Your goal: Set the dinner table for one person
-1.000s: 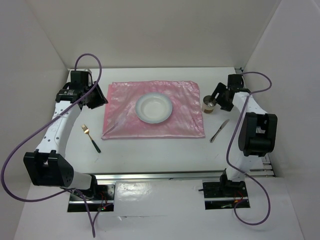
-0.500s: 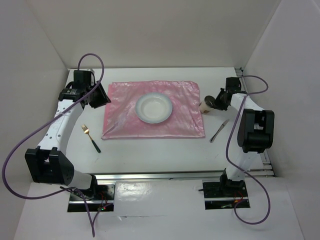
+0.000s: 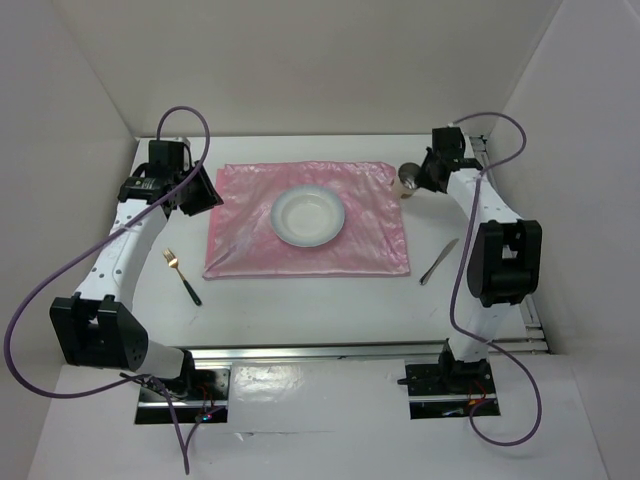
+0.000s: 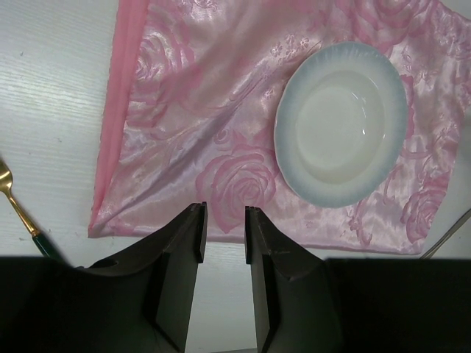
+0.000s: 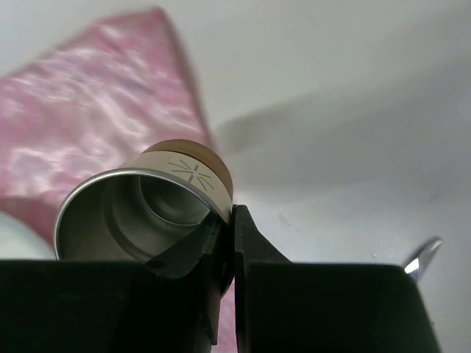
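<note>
The mat is bare between the plate and the mat's far corner by the cup, so my right gripper should next move toward the plate and lower the cup there.
The white dinner table carries a shiny pink mat with a white plate on it. My right gripper is shut on the rim of a metal cup, one finger inside and one outside, and holds it tilted above the mat's far right corner. In the right wrist view the cup hangs roughly upright, a little tilted, mouth toward the camera, pinched at the fingers. My left gripper hovers over the mat's left edge, open, with nothing between its fingers. The plate lies ahead of it.
A gold fork with a dark handle lies left of the mat. A knife lies right of it. White walls enclose the table on three sides. The arm bases stand at the near edge.
The right gripper closed on the cup's rim, lifted it off the table and carried it back and left, tipping it. The left arm shifted only slightly.
</note>
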Tool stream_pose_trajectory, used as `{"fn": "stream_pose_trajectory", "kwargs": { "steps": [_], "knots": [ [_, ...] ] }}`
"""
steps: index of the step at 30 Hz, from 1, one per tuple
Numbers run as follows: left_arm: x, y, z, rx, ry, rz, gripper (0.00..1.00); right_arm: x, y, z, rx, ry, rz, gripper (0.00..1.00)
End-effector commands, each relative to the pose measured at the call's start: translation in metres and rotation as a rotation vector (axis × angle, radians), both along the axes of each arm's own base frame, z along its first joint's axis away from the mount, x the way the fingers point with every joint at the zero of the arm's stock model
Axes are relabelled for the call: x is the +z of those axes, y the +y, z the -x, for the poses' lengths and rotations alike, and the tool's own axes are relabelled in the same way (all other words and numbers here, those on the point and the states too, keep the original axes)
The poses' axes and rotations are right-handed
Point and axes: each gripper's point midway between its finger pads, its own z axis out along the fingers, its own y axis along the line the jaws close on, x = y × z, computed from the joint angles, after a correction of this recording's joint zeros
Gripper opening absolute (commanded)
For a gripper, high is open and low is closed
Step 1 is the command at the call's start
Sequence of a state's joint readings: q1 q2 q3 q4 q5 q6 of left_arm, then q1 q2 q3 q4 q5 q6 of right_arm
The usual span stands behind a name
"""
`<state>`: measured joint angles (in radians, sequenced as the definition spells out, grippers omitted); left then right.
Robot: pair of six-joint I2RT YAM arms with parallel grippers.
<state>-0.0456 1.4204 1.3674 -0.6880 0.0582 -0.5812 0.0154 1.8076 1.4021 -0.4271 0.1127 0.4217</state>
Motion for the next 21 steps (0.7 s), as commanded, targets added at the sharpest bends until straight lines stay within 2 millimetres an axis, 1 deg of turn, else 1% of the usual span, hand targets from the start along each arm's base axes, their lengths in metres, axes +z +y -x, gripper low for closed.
{"fn": "stream_pose_trajectory", "kwargs": {
  "steps": [1,2,3,4,5,6,7,8,9,10,11,12,13,15,16,17,18,19,21],
  "knots": [
    [0.008,0.0,-0.002,0.009,-0.035,0.003,0.45,0.064,0.021,-0.042,0.065,-0.155,0.049,0.0],
    [0.008,-0.003,-0.002,0.0,-0.035,0.003,0.45,0.047,0.027,-0.047,0.083,-0.109,0.057,0.0],
    [0.008,-0.003,-0.002,0.0,-0.035,0.003,0.45,0.045,0.033,-0.054,0.094,-0.103,0.057,0.0],
    [0.01,-0.001,0.001,0.008,-0.035,-0.005,0.45,0.06,0.044,-0.066,0.119,-0.136,0.061,0.0],
    [0.01,-0.001,0.003,0.008,-0.037,-0.005,0.45,0.044,0.05,-0.072,0.13,-0.106,0.062,0.0],
    [0.008,0.001,0.005,0.015,-0.028,-0.013,0.45,0.055,0.057,-0.082,0.139,-0.129,0.06,0.0],
    [0.013,0.004,0.006,0.025,-0.042,-0.022,0.45,0.053,0.058,-0.087,0.14,-0.126,0.06,0.0],
    [0.013,0.004,0.008,0.025,-0.044,-0.022,0.45,0.035,0.059,-0.091,0.141,-0.087,0.062,0.0],
    [0.013,0.005,0.008,0.032,-0.044,-0.028,0.43,0.033,0.064,-0.094,0.15,-0.082,0.062,0.0],
    [0.012,0.007,0.008,0.032,-0.045,-0.041,0.43,0.042,0.066,-0.104,0.149,-0.112,0.06,0.0],
    [0.016,0.007,0.009,0.032,-0.056,-0.04,0.43,0.038,0.071,-0.105,0.159,-0.101,0.061,0.0],
    [0.016,0.009,0.009,0.039,-0.056,-0.048,0.43,0.027,0.072,-0.107,0.16,-0.079,0.062,0.0],
    [0.014,0.011,0.011,0.046,-0.046,-0.055,0.43,0.03,0.072,-0.111,0.159,-0.09,0.061,0.0],
    [0.012,0.014,0.013,0.056,-0.036,-0.067,0.43,0.017,0.072,-0.112,0.16,-0.067,0.063,0.0],
    [0.012,0.014,0.013,0.056,-0.036,-0.067,0.43,0.017,0.072,-0.112,0.16,-0.067,0.063,0.0],
    [0.019,0.016,0.012,0.065,-0.062,-0.072,0.43,0.017,0.078,-0.111,0.169,-0.067,0.063,0.0],
    [0.019,0.016,0.016,0.065,-0.065,-0.072,0.43,0.01,0.079,-0.111,0.176,-0.055,0.057,0.0],
    [0.021,0.016,0.014,0.065,-0.076,-0.071,0.43,0.002,0.08,-0.112,0.169,-0.042,0.05,0.0],
    [0.017,0.016,0.015,0.065,-0.067,-0.072,0.43,-0.008,0.08,-0.112,0.163,-0.024,0.045,0.0]
  ]
}}
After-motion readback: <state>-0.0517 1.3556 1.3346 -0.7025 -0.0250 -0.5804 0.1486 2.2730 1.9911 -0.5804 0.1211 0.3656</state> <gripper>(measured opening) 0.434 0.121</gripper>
